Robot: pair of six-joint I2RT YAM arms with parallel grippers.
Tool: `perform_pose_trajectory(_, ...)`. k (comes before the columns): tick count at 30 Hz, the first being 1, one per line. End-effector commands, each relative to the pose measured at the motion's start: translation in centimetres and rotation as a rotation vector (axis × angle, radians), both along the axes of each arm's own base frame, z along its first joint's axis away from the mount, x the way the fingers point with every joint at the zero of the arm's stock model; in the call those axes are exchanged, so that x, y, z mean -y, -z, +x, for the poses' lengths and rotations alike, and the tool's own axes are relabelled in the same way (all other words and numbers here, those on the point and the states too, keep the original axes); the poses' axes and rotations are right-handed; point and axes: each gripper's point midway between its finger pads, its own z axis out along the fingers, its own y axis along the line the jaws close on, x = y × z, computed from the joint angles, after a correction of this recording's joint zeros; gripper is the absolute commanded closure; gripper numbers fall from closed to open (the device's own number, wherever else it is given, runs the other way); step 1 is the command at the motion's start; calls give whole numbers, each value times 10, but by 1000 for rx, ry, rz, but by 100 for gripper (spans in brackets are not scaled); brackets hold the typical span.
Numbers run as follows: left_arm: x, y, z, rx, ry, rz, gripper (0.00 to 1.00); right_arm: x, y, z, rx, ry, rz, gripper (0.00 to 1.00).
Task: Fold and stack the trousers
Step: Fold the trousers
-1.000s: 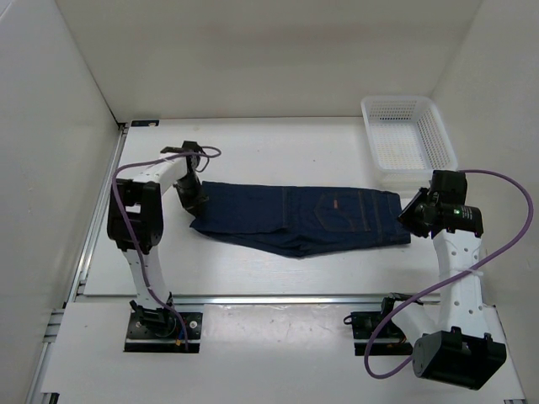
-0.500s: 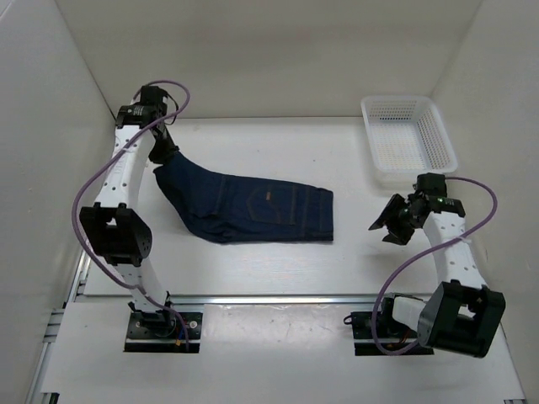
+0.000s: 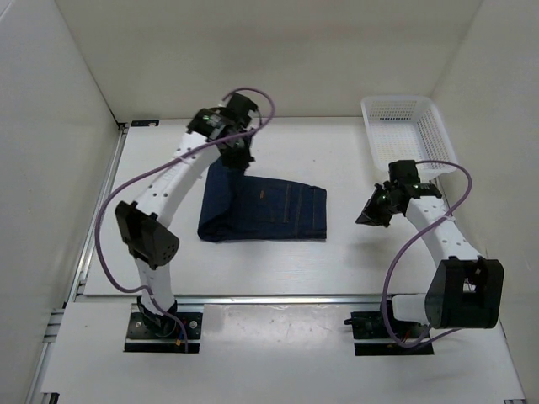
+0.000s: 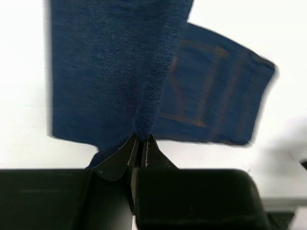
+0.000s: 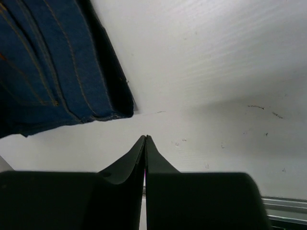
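I will next carry the trousers' pinched fold (image 4: 144, 122) with my left gripper across the lower layer's uncovered end and release it, because that end is to the gripper's right in the top view.
The trousers (image 3: 269, 210) are dark navy jeans lying folded mid-table, with a small orange-tan mark near the middle. My left gripper (image 3: 232, 160) is shut on their far-left edge and lifts that cloth above the rest. In the left wrist view the pinched fold (image 4: 144, 122) rises from my closed fingertips (image 4: 142, 139), with the lower layer (image 4: 216, 96) spread beyond. My right gripper (image 3: 365, 219) is shut and empty, right of the trousers and apart from them. In the right wrist view its tips (image 5: 145, 138) hover over bare table near the trousers' edge (image 5: 62, 72).
A white mesh basket (image 3: 408, 139) stands at the back right, behind my right arm. White walls close in the table on the left, the back and the right. A metal rail (image 3: 278, 298) runs along the near edge.
My left gripper has carried the held trouser end from the far left corner rightward over the rest, folding it. My right gripper has shifted left and down, empty.
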Motion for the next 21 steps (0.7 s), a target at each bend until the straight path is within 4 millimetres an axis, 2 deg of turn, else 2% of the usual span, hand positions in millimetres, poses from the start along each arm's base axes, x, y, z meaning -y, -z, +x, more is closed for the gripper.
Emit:
perform_pose_trajectory(1,60,-15,-10,28,13,-121,89,10,-33,12,101,38,-49,97)
perform_pose_trajectory(3,85,-20,-11,53,46,-164,89,13,-43,10,121,40,-69,97)
perform_pose_trajectory(4,102,-23,-19,53,64,-185,89,15,-47,7,133,44,-76,97)
perform_pose_trajectory(6,121,-27,-18,82,86,-218,89,18,-49,2,130,43,-93,96)
perform_pose_trajectory(7,132,-23,-23,70,103,-227,89,20,-50,2,140,48,-102,96)
perform_pose_trajectory(8,132,-23,-23,70,103,-227,89,20,-53,-2,143,48,-102,96)
perform_pose_trajectory(9,140,-14,-23,54,107,-222,89,22,-51,-4,130,52,-112,96)
perform_pose_trajectory(14,164,-5,-29,28,148,-249,89,38,-59,-12,161,80,-183,96)
perform_pose_trajectory(15,168,3,-25,21,148,-244,89,40,-60,-15,163,87,-195,96)
perform_pose_trajectory(18,183,2,-26,26,165,-267,89,41,-64,-18,172,88,-195,96)
perform_pose_trajectory(19,194,9,-29,15,185,-273,86,41,-64,-18,172,88,-195,96)
perform_pose_trajectory(20,206,10,-30,18,207,-298,74,42,-64,-18,172,93,-204,96)
perform_pose_trajectory(21,231,4,-36,34,298,-355,61,42,-66,-18,183,94,-203,96)
